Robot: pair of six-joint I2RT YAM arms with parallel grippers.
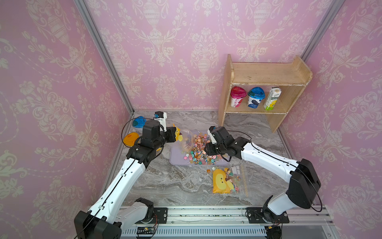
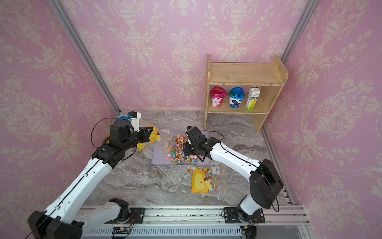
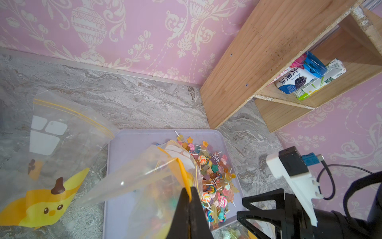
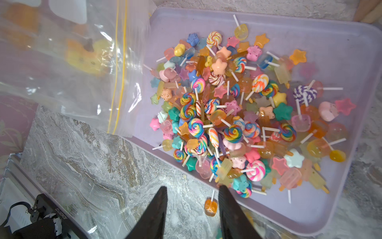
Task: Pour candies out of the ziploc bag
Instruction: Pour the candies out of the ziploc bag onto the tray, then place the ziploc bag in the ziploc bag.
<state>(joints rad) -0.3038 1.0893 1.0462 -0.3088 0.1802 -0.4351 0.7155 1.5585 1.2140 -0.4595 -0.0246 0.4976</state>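
Note:
The candies already lie in a heap on the tray, so next my left gripper needs to swing away from it, over the clear chick-print bag beside it, and let go of the fold.
My left gripper is shut on an orange-edged fold of the clear ziploc bag, holding it tilted over the left part of a lilac tray. The bag looks almost empty, its mouth near the tray. The candies, small lollipops and star shapes in many colours, lie heaped in the tray, and show in both top views. My right gripper stands open over the tray's front edge, holding nothing. One stray orange candy lies on the marble below it.
A second chick-print bag with candies inside lies in front of the tray. Another clear chick-print bag is left of the tray. A wooden shelf with cups and a carton stands back right. A blue cup and orange lid are back left.

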